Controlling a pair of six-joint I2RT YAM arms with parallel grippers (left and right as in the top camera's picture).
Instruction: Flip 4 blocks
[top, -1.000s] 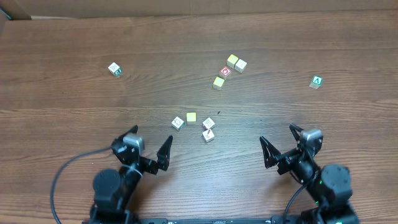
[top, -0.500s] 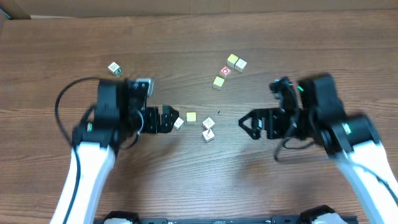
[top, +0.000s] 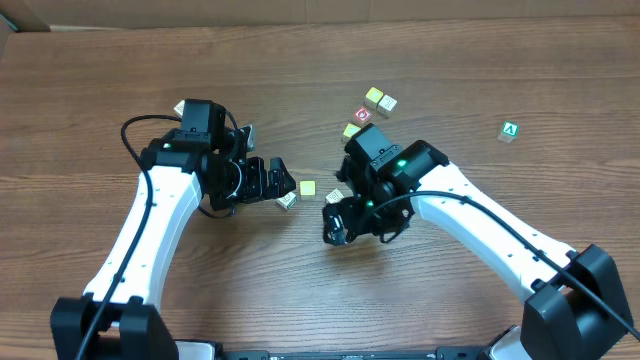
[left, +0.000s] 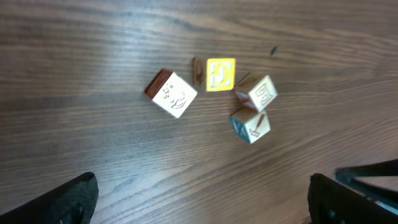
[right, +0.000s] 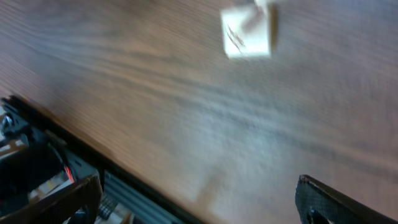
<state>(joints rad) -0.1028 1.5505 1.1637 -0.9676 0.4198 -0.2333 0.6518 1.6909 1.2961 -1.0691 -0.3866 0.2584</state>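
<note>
My right gripper should go down open toward the top of its wrist view and close on the block with the red-orange mark, because it's below that way.
Four small pale blocks lie close together in the left wrist view: a white one with a brown side (left: 172, 94), a yellow-faced one (left: 220, 74), a cream one (left: 257, 93) and one with a red-orange mark (left: 250, 124). My left gripper (left: 199, 208) hangs open just short of them, nothing between its fingers. From overhead it (top: 281, 183) sits beside the white block (top: 287, 200) and the yellow block (top: 307, 187). My right gripper (top: 337, 220) is open over the right of the cluster, hiding part of it. Its wrist view shows one blurred white block (right: 247, 32) ahead of the gripper (right: 196, 205).
A red-circle cube (top: 362, 115) with yellow cubes (top: 374, 97) beside it lies behind the right arm. A green "A" cube (top: 510, 130) sits far right. Another small cube (top: 181, 106) peeks out behind the left arm. The table's near edge (right: 124, 177) shows in the right wrist view.
Both arms have swung out from the near edge to the block cluster, the left from the left, the right from the right. Both grippers stayed open. The blocks have not moved.
</note>
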